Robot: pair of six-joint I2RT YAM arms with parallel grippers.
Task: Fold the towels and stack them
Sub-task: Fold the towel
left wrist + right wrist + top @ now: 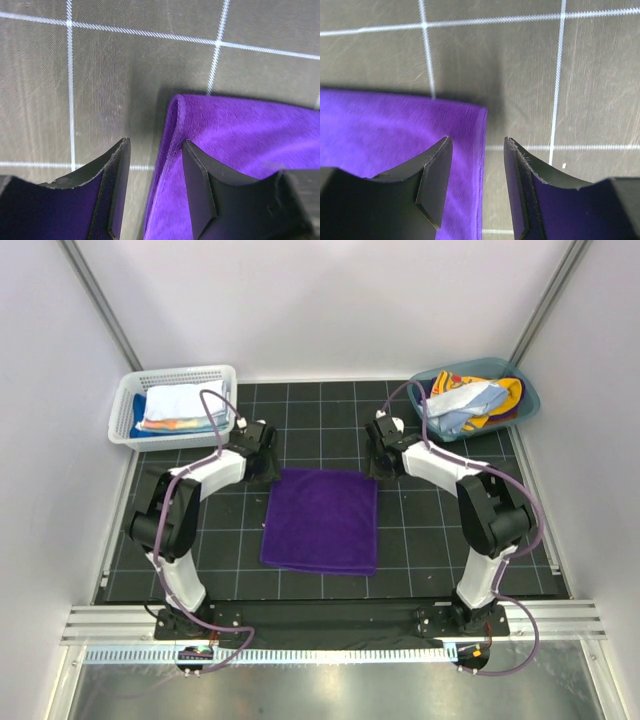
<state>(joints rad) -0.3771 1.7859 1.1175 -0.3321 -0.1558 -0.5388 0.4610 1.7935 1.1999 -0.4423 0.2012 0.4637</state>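
Note:
My right gripper has its fingers open just short of the purple towel's far corner [373,478] [481,111] on the tub's side. It will go down and slightly outward onto that corner next.
A deep purple towel [321,520] lies flat on the black gridded mat in the middle. My left gripper [262,452] is open at its far left corner; in the left wrist view [152,187] the towel's raised edge [172,135] sits between the jaws. My right gripper [381,452] is open at the far right corner; in the right wrist view [476,182] the towel's side edge [481,150] lies between the jaws. Folded towels [175,408] lie in the white mesh basket. Unfolded light blue and yellow-orange towels [468,402] lie in the teal tub.
The white mesh basket [130,405] stands at the far left and the teal tub [528,398] at the far right. White walls close in on both sides. A metal rail runs along the near edge.

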